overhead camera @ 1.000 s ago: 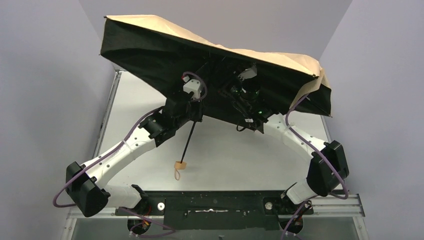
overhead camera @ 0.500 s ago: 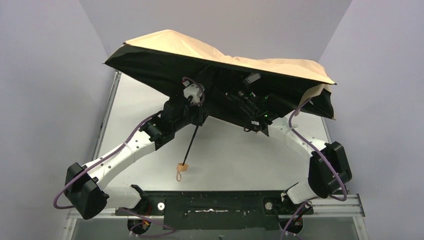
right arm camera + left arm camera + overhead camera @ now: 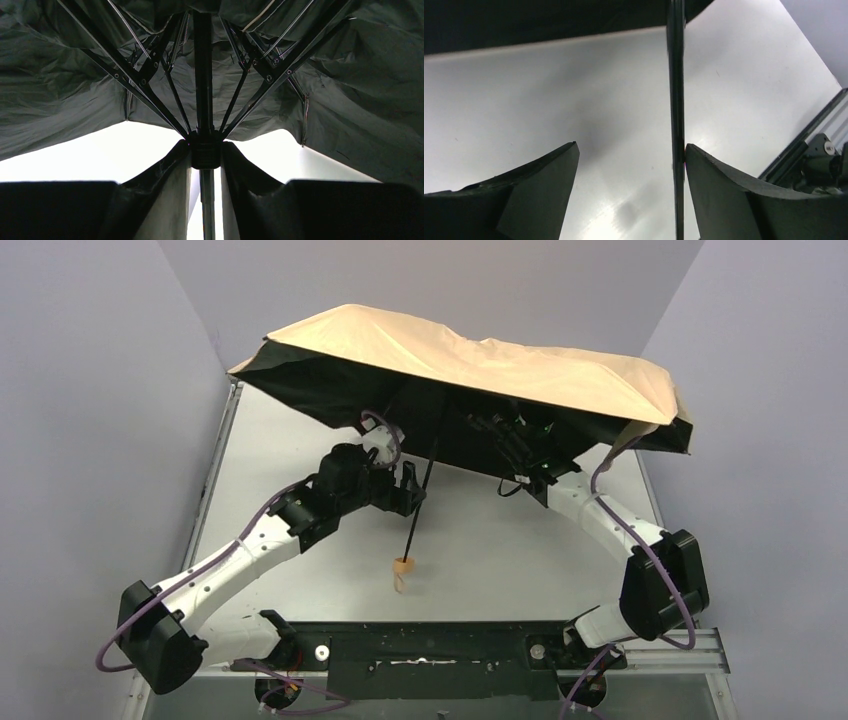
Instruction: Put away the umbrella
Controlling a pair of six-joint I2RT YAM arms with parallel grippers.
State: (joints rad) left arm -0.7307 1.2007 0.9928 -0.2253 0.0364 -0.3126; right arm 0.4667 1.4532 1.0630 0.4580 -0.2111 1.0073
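Observation:
The small tan handle [image 3: 403, 565] hangs below, back toward my base, so my left gripper will lower back along the umbrella's stem and close around it.
The umbrella [image 3: 470, 355] is spread open above the table, beige on top and black underneath. Its thin black shaft [image 3: 420, 505] slants down to a small tan handle [image 3: 403, 565] with a loop, which hangs just over the table. My right gripper [image 3: 205, 145] is under the canopy and is shut on the umbrella's black runner hub [image 3: 205, 154], where the ribs [image 3: 150, 95] meet. My left gripper [image 3: 630, 146] stands open around the shaft [image 3: 675, 100], which runs along the inner face of its right finger [image 3: 724, 190]. In the top view the left gripper [image 3: 412, 488] sits beside the shaft.
The white table [image 3: 500, 540] has grey walls on three sides. A black rail [image 3: 430, 650] with both arm bases runs along its near edge. The canopy overhangs most of the far half and hides the table there.
My left gripper has opened and let go of the shaft. The canopy has tipped a little and is still clearly tilted, and the handle has swung right. The right gripper's hold is unchanged.

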